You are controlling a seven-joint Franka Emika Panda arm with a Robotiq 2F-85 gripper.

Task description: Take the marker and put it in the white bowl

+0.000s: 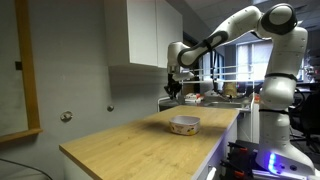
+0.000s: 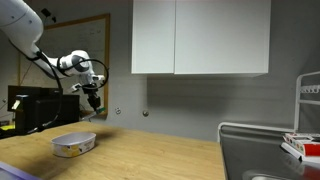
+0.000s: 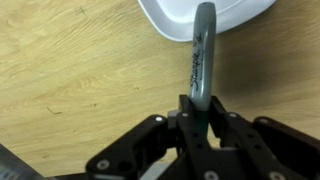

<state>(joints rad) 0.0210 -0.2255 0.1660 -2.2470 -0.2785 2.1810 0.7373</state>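
My gripper carries the grey marker down and across the white bowl's rim, over the bowl's inside, next, as the marker's held end is still outside.
In the wrist view my gripper (image 3: 198, 105) is shut on a grey marker (image 3: 202, 55) with dark lettering. The marker points away from the jaws, and its far end overlaps the rim of the white bowl (image 3: 175, 22) at the top of that view. The bowl shows in both exterior views (image 1: 184, 125) (image 2: 74, 145), standing on the wooden countertop. My gripper hangs well above it in both (image 1: 174, 90) (image 2: 93, 99). In an exterior view it hangs above the bowl's left part; in the other it hangs up and to the right of the bowl.
The wooden countertop (image 1: 130, 145) runs out from a grey wall under white cabinets (image 2: 200, 38). A sink (image 2: 265, 150) and a rack with items (image 2: 305, 145) stand at one end. The robot's base (image 1: 275, 130) stands beside the counter.
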